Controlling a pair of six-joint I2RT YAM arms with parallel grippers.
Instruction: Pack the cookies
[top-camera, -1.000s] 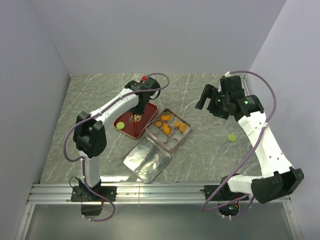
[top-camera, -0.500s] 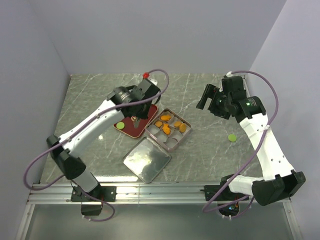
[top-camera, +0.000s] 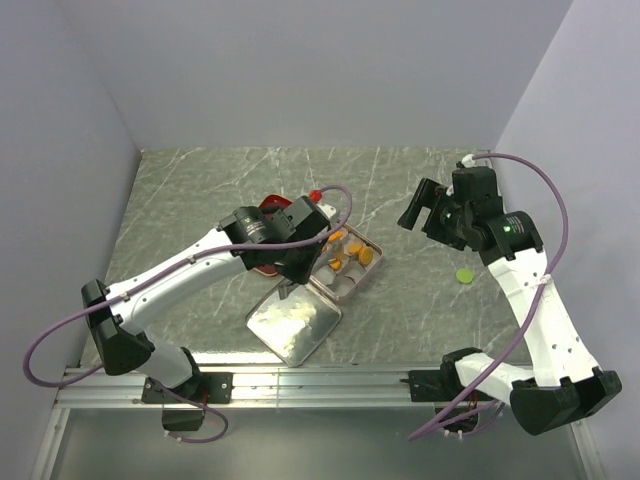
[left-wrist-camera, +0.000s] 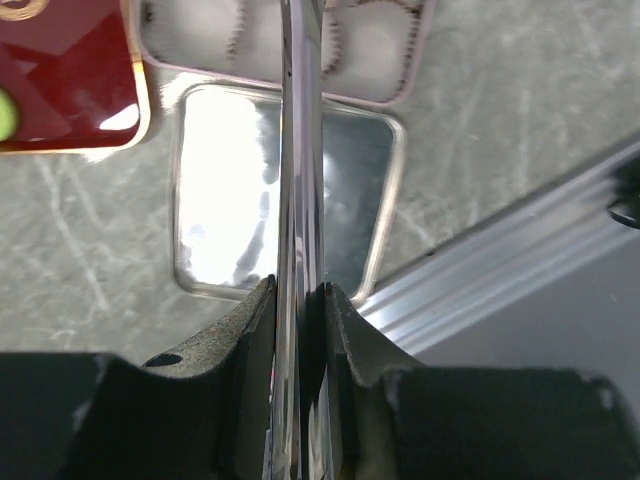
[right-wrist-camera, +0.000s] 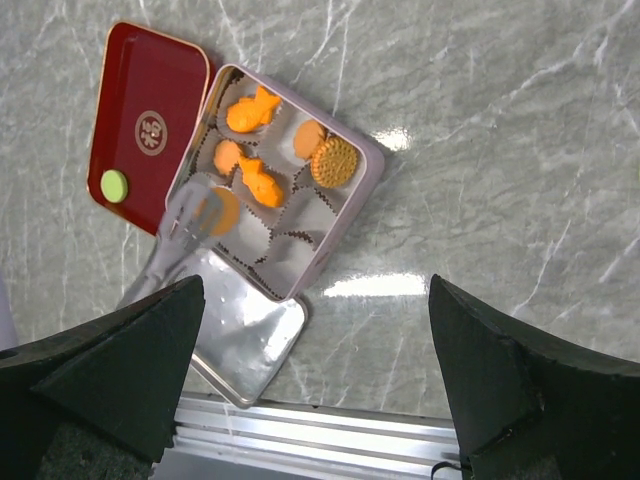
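Note:
My left gripper will first go down and to the right in the top view for the paper cup (top-camera: 353, 271), which stands empty beside the fish and waffle round.
My left gripper (left-wrist-camera: 298, 285) (top-camera: 300, 268) is shut on a pair of metal tongs (left-wrist-camera: 300, 150) (right-wrist-camera: 170, 245) that reach over the pink tin (right-wrist-camera: 365, 165) (top-camera: 377, 250). A round orange cookie (right-wrist-camera: 224, 211) lies at the tong tips. I cannot tell whether it is pinched or resting in a cup. Several orange cookies sit in the tin's paper cups, among them a fish (right-wrist-camera: 252, 110) and a waffle round (right-wrist-camera: 335, 160). One green cookie (right-wrist-camera: 115, 185) lies on the red tray (right-wrist-camera: 150, 90) (left-wrist-camera: 60, 80). Another green cookie (top-camera: 465, 275) lies on the table. My right gripper (right-wrist-camera: 315, 285) (top-camera: 418, 208) hangs open high at the right.
The tin's shiny lid (top-camera: 295, 320) (left-wrist-camera: 230, 190) (right-wrist-camera: 245, 345) lies in front of the tin, near the aluminium rail (right-wrist-camera: 330, 430) at the table's near edge. Grey walls close in the left, back and right sides.
My left arm has swung from over the red tray to the right and nearer, carrying the tongs over the tin and lid. The right arm has shifted slightly right.

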